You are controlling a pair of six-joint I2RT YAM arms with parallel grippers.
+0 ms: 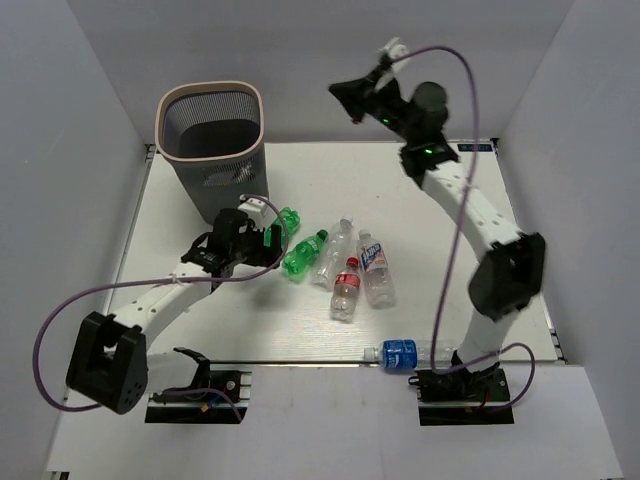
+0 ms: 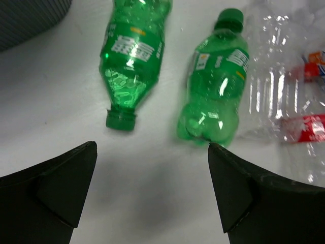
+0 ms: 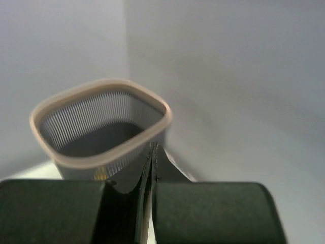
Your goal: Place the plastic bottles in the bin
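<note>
My left gripper moves outward and down around the label of the green bottle (image 1: 283, 229) (image 2: 133, 50) nearest the bin next. The bottle's end with the cap points toward my open fingers.
The bin (image 1: 225, 170), dark grey and ribbed with a pale rim, stands at the far left. Two green bottles (image 1: 303, 255) (image 1: 290, 218) lie beside it. They also show in the left wrist view (image 2: 133, 51) (image 2: 216, 86). My left gripper (image 1: 276, 240) is open and empty just short of them (image 2: 152, 168). A clear bottle (image 1: 335, 250), a red-labelled bottle (image 1: 346, 290) and a blue-and-white-labelled bottle (image 1: 375, 265) lie mid-table. A blue-labelled bottle (image 1: 405, 353) lies at the near edge. My right gripper (image 1: 340, 92) is shut and empty, raised high to the right of the bin (image 3: 86, 117).
Grey walls enclose the table on the left, back and right. The right arm's base (image 1: 465, 385) stands just in front of the blue-labelled bottle. A purple cable (image 1: 455, 70) loops over the right arm.
</note>
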